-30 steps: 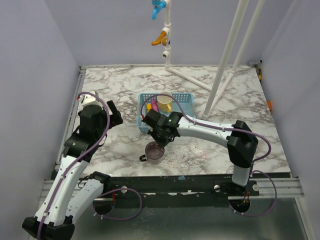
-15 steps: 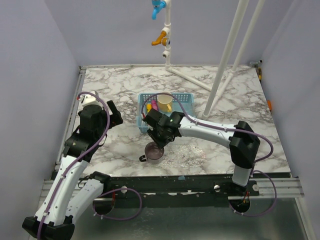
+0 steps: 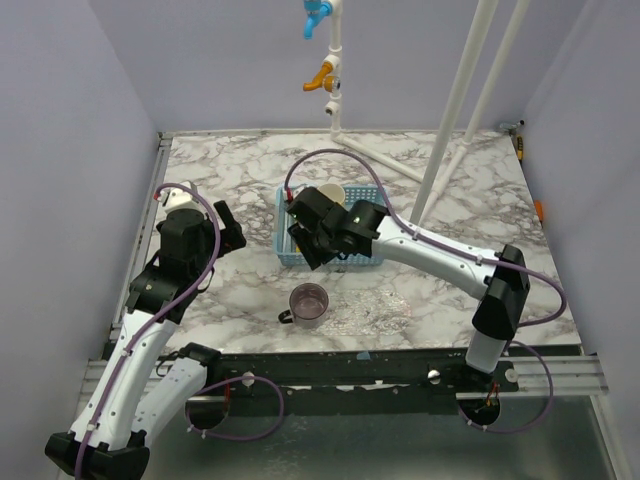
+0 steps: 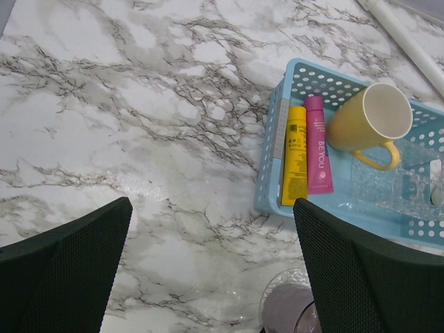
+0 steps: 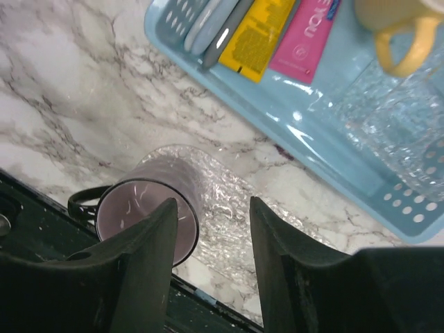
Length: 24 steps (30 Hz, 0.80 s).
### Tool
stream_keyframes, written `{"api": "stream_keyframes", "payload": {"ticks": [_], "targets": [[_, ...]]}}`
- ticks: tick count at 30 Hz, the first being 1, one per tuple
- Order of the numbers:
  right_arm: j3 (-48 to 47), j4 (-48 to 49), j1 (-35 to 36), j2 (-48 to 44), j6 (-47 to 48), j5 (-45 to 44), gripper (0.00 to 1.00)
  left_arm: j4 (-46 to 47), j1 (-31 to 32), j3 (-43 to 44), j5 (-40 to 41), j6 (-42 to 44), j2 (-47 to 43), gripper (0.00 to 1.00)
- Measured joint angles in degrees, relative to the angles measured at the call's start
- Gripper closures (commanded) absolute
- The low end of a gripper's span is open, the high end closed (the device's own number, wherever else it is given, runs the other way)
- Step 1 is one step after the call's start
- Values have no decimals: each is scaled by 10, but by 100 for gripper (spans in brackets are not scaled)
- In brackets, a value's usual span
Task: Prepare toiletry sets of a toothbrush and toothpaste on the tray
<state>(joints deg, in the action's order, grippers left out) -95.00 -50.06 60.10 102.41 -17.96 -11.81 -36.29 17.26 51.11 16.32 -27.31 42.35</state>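
Note:
My right gripper should move outward over the basket and go down with its fingers around the mug's side (image 3: pixel 321 190) beside the magenta-pink tube, because the yellow mug's opening faces up.
The yellow toothpaste tube (image 4: pixel 295 156) and the magenta-pink tube (image 4: pixel 318 144) lie side by side at the left end of the light-blue mesh basket (image 4: pixel 272 166). They also show in the right wrist view, yellow (image 5: pixel 258 36) and pink (image 5: pixel 305 43), next to grey toothbrush handles (image 5: pixel 211 24). The clear tray (image 5: pixel 232 208) lies on the marble in front of the basket, with a purple mug (image 5: pixel 149 208) standing on its left end. My right gripper (image 5: pixel 211 205) is open and empty, above the tray and the basket's front edge (image 3: pixel 312 248). My left gripper (image 4: pixel 211 277) is open and empty, left of the basket (image 3: pixel 228 225).
A yellow mug (image 4: pixel 371 119) and a crinkled clear plastic piece (image 4: pixel 395 187) sit in the basket. White pipe legs (image 3: pixel 450 120) stand at the back right. The table's front edge (image 3: pixel 350 352) runs just below the tray.
My right gripper has risen from the purple mug and moved back toward the basket. The mug stays on the tray. The left arm has not moved.

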Motion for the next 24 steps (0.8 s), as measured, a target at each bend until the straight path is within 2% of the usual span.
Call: {"api": "stream_keyframes", "payload": {"ticks": [7,16,24], "targets": [[-83,-11,-43,19,-4,-37,51,0,0,0,0,-1,0,1],[-148,-10,-111,95,-11,-53,51,0,0,0,-1,-1,0,1],[-202,-4,-137,161,-9,-52,51,0,0,0,-2,-1,1,1]]}}
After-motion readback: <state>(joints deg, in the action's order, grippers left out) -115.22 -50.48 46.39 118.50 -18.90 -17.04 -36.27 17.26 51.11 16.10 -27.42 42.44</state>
